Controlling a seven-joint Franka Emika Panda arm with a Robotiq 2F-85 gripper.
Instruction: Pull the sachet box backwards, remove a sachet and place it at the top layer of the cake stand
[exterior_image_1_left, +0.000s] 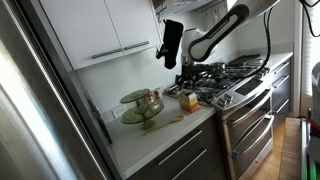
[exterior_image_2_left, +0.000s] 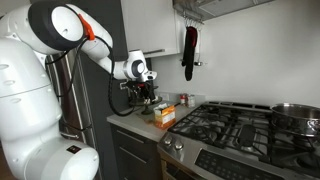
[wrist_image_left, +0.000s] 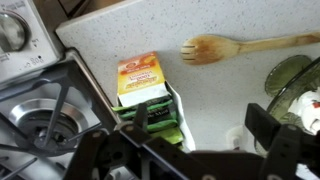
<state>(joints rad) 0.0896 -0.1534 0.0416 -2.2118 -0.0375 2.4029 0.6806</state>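
My gripper's fingers still lie along the edges of the green sachets rather than across them. It needs to turn and lower onto the green sachets in the box's open end (wrist_image_left: 155, 118) next.
The sachet box (wrist_image_left: 140, 78) is a small orange-and-tan carton standing on the white counter next to the stove, its top open and showing green sachets (wrist_image_left: 158, 122). It also shows in both exterior views (exterior_image_1_left: 187, 100) (exterior_image_2_left: 165, 114). The cake stand (exterior_image_1_left: 142, 104) stands further along the counter, with small items on its plates; in the wrist view only its edge (wrist_image_left: 292, 75) shows, and in an exterior view it is partly behind the gripper (exterior_image_2_left: 136, 100). My gripper (wrist_image_left: 200, 122) is open and empty, still well above the box and off to one side, one finger over the sachets (exterior_image_1_left: 185, 77) (exterior_image_2_left: 147, 88) in the wrist view.
A wooden fork-spoon (wrist_image_left: 240, 46) lies on the counter between box and stand. The gas stove (wrist_image_left: 40, 112) with black grates borders the box (exterior_image_1_left: 225, 80). A dark cloth hangs on the wall (exterior_image_2_left: 189, 50). White cabinets are above (exterior_image_1_left: 100, 30).
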